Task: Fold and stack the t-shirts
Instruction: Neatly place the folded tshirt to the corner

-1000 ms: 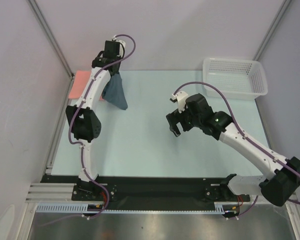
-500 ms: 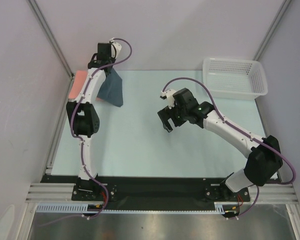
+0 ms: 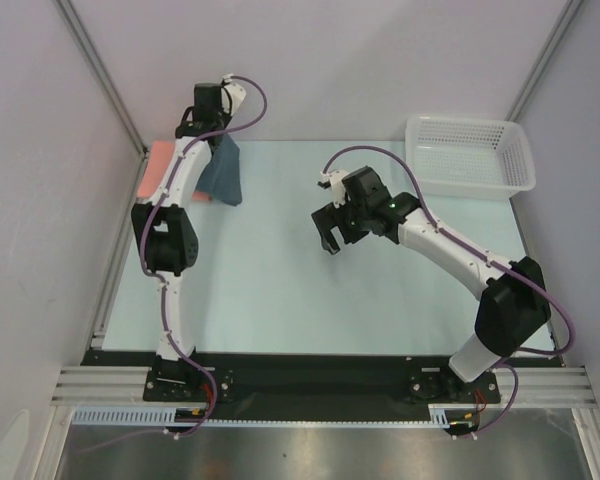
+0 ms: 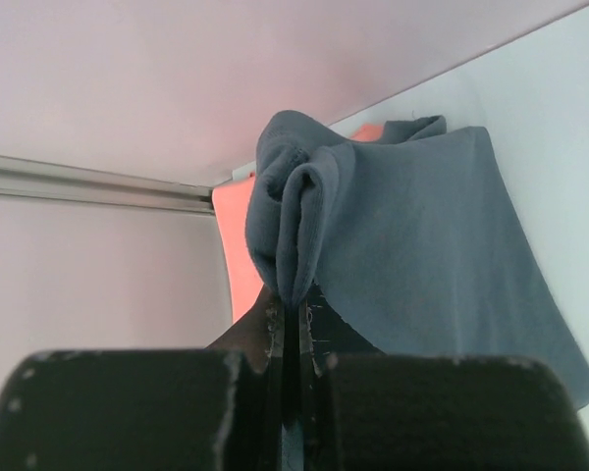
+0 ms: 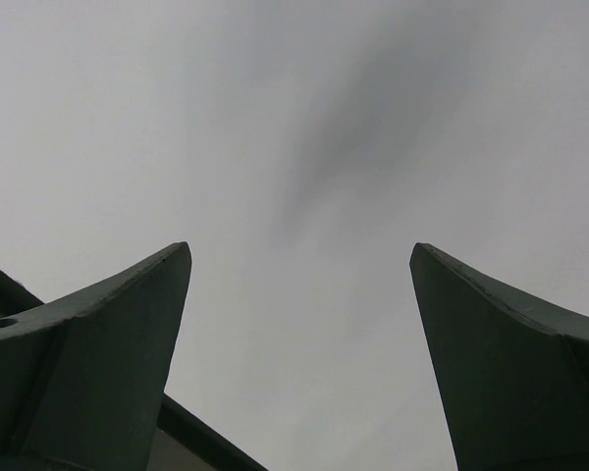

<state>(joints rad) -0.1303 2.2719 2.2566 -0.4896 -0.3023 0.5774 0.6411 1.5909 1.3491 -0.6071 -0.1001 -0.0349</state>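
Note:
The blue-grey t-shirt hangs partly beside the folded salmon-pink t-shirt (image 3: 158,168) (image 4: 237,240), so I will next move my left gripper left in the top view over that one and release.
The dark slate blue-grey t-shirt (image 3: 223,172) hangs bunched from my left gripper (image 3: 220,143) at the far left of the table. In the left wrist view the left gripper (image 4: 293,306) is shut on a fold of this t-shirt (image 4: 422,255), which drapes down to the right. The salmon-pink t-shirt (image 3: 158,167) lies folded at the far left corner, partly behind the left arm; a strip of it (image 4: 238,245) shows behind the grey cloth. My right gripper (image 3: 329,237) is open and empty above the middle of the table, its fingers (image 5: 118,334) spread wide.
A white mesh basket (image 3: 470,152) stands at the far right of the pale table (image 3: 280,290). Grey walls close in at the back and left. The left arm stretches along the table's left side.
My left gripper has carried the grey t-shirt a little left and farther back, toward the pink shirt. My right arm has moved left and back, its gripper still open.

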